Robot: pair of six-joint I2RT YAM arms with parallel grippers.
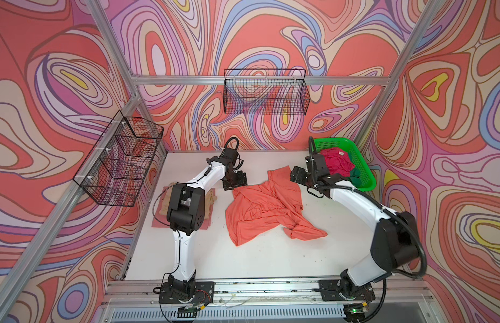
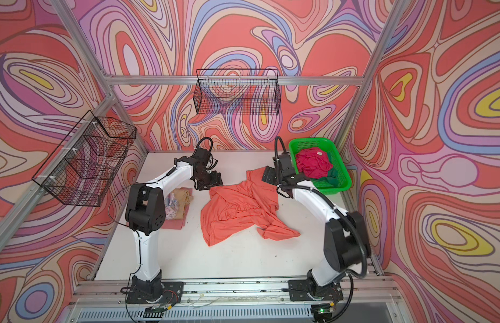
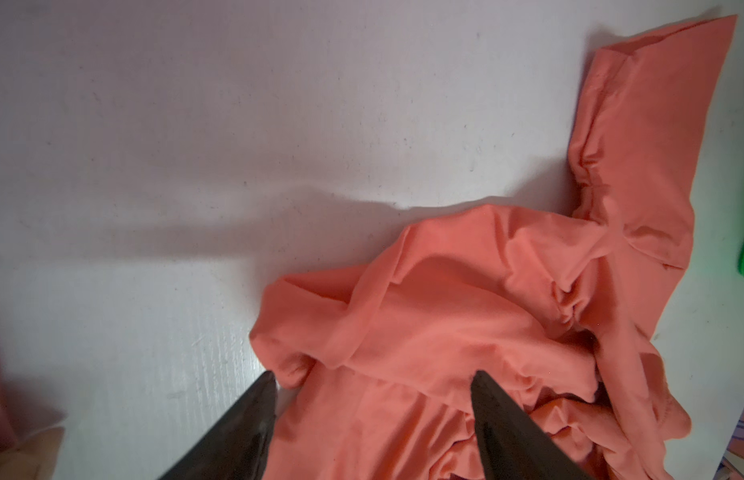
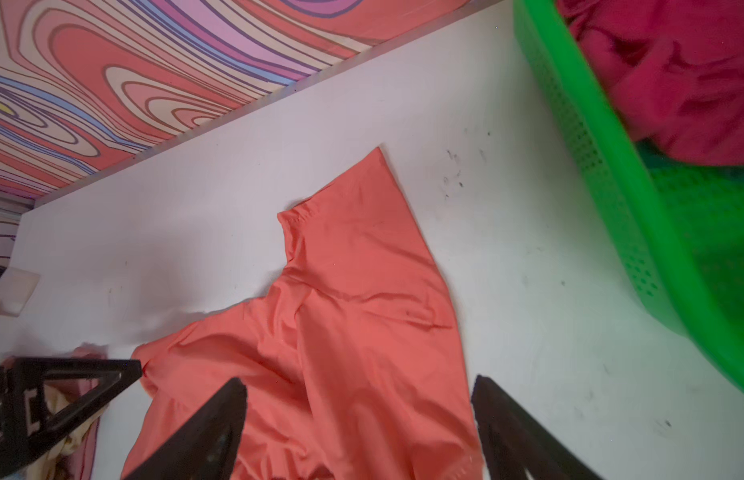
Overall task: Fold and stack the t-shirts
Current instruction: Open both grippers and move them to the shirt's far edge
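The far corner of the coral-orange t-shirt's sleeve by the basket lies flat and uncovered, below and outward of my right gripper's open fingers. My right gripper needs to lower them outward onto that corner next.
A coral-orange t-shirt point(image 1: 265, 207) point(image 2: 240, 207) lies crumpled mid-table, one sleeve pointing toward the back wall. My left gripper point(image 1: 234, 180) point(image 3: 374, 374) is open, its jaws straddling the shirt's bunched left edge point(image 3: 424, 332). My right gripper point(image 1: 299, 174) point(image 4: 358, 379) is open above the sleeve end point(image 4: 362, 270), holding nothing. A magenta-pink t-shirt point(image 1: 336, 163) point(image 4: 673, 75) lies on a dark green one point(image 1: 356, 174) in the basket. At the left, a tan t-shirt point(image 2: 183, 201) rests folded on a salmon-pink one point(image 2: 173, 223), partly hidden by my left arm.
The green plastic basket point(image 1: 363, 167) point(image 4: 603, 166) stands at the back right, close beside my right wrist. Black wire baskets hang on the back wall point(image 1: 265, 93) and the left wall point(image 1: 120, 165). A metal rail point(image 1: 257, 288) carrying both arm bases runs along the front edge.
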